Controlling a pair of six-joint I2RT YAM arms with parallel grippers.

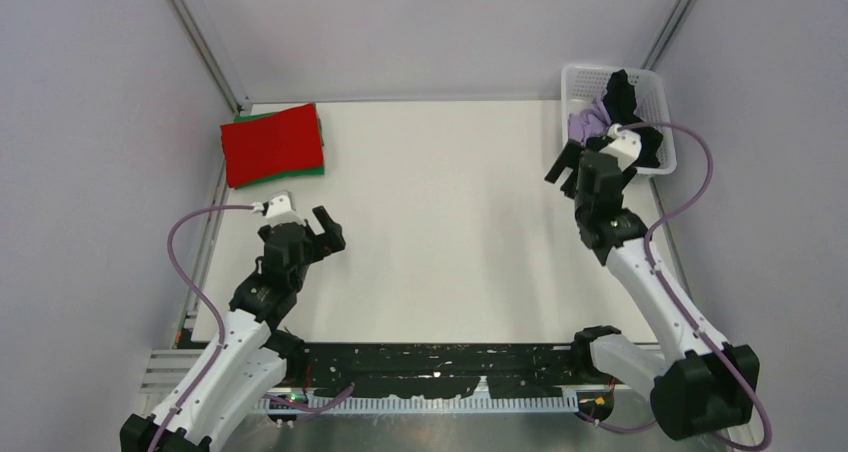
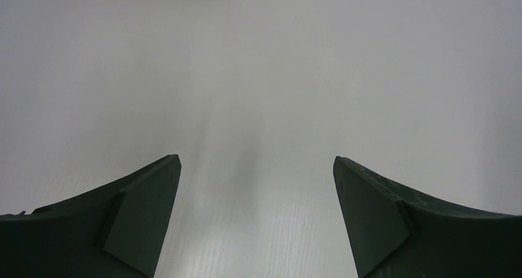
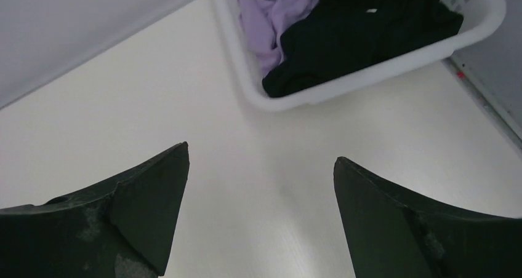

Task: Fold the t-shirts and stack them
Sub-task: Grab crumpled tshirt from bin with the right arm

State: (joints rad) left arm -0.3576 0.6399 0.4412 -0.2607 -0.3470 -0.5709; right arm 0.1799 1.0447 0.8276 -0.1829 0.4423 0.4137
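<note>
The black t-shirt's middle (image 1: 627, 114) (image 3: 373, 22) is farther outward than the gripper, behind the near rim of the basket. My right gripper needs to reach outward over that rim next, then down onto the black t-shirt.
A folded red t-shirt (image 1: 272, 144) lies on a folded green t-shirt (image 1: 321, 137) at the table's back left. A crumpled black t-shirt (image 1: 625, 97) and a lavender t-shirt (image 1: 585, 122) lie in a white basket (image 1: 575, 72) at the back right. In the right wrist view the black t-shirt (image 3: 369, 38) shows a small white tag (image 3: 371, 10), with the lavender t-shirt (image 3: 271, 19) beside it. My right gripper (image 1: 562, 162) (image 3: 261, 152) is open and empty over the table just in front of the basket (image 3: 345, 87). My left gripper (image 1: 330, 230) (image 2: 257, 161) is open and empty above bare table, in front of the red shirt.
The white table (image 1: 450, 222) is walled by grey panels at the back and sides. A black rail (image 1: 430, 357) runs along the near edge between the arm bases. Purple cables loop beside each arm.
</note>
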